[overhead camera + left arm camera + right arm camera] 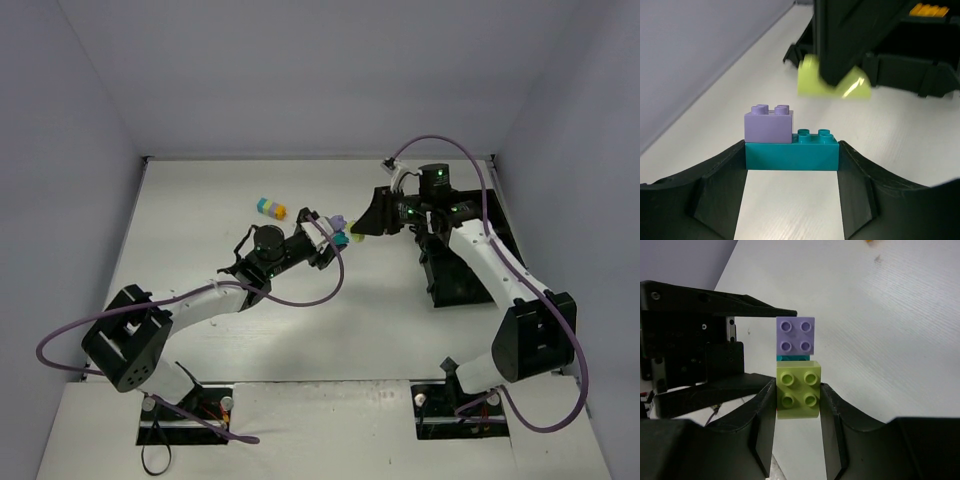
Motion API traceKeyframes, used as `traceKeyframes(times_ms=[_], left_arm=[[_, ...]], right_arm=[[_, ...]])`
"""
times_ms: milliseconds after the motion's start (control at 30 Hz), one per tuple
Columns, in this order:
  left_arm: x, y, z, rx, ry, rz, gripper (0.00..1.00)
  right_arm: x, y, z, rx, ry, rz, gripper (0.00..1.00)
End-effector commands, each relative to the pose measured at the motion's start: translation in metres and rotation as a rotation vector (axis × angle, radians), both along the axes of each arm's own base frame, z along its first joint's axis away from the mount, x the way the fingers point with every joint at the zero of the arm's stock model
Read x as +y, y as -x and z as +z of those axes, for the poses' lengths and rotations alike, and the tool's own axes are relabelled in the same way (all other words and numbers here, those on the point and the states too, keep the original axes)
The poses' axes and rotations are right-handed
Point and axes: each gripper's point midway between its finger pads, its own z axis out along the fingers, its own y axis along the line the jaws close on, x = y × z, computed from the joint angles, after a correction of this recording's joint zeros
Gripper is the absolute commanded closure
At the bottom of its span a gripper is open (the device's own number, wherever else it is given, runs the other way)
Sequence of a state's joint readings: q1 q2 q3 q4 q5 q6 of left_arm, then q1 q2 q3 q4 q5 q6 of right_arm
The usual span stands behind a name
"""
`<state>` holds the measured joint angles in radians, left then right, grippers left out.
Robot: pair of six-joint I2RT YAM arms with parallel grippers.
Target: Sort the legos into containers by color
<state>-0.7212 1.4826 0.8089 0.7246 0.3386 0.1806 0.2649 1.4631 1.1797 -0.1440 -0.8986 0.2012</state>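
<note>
I should next move my right gripper over the black tray's far corner nearest the middle of the table, turn it down and release, since the lime green brick is apart from the teal one.
My left gripper point(330, 236) point(791, 162) is shut on a teal brick point(791, 155) with a lavender brick point(769, 125) stacked on its left half; the pair is held above mid-table. My right gripper point(372, 224) point(798, 400) is shut on a lime green brick point(798, 390) point(832, 85), held just apart from the teal brick point(792, 358) and the lavender brick point(796, 336). The two grippers face each other. The black compartment tray point(455, 280) lies at the right, partly under the right arm.
A joined cluster of cyan, yellow and orange bricks point(270, 208) lies on the table behind the left gripper. An orange brick point(929, 9) shows in the tray point(910, 65). Grey walls close in the table on three sides.
</note>
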Motion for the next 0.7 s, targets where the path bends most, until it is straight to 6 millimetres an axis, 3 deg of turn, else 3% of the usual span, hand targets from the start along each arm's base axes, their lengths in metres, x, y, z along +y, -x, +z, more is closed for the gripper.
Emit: traceKeyframes(times_ms=[0,200,300,333,433,567,667], left_arm=[[0.021,-0.013,0.020,-0.038,0.078,0.062,1.00],[0.035,-0.018,0.017,-0.037,0.072,0.090,1.00],[0.036,-0.015,0.021,-0.043,0.071,0.081,1.00],[0.036,-0.014,0.022,-0.043,0.073,0.076,1.00],[0.036,-0.009,0.023,-0.037,0.075,0.061,1.00],[0.041,-0.002,0.026,-0.032,0.077,0.061,1.00],[0.044,0.005,0.031,-0.035,0.068,0.052,1.00]], right_arm=[[-0.016,-0.012,0.033,-0.138,-0.021,-0.026,1.00],[-0.026,-0.018,0.024,-0.122,0.032,-0.060,1.00],[-0.067,-0.053,0.003,-0.115,0.202,-0.295,1.00],[-0.096,-0.073,-0.007,-0.120,0.320,-0.455,1.00],[-0.156,-0.099,-0.024,-0.079,0.503,-0.754,1.00],[-0.199,-0.117,-0.028,-0.061,0.609,-0.966,1.00],[-0.222,-0.126,-0.043,-0.042,0.700,-1.043,0.98]])
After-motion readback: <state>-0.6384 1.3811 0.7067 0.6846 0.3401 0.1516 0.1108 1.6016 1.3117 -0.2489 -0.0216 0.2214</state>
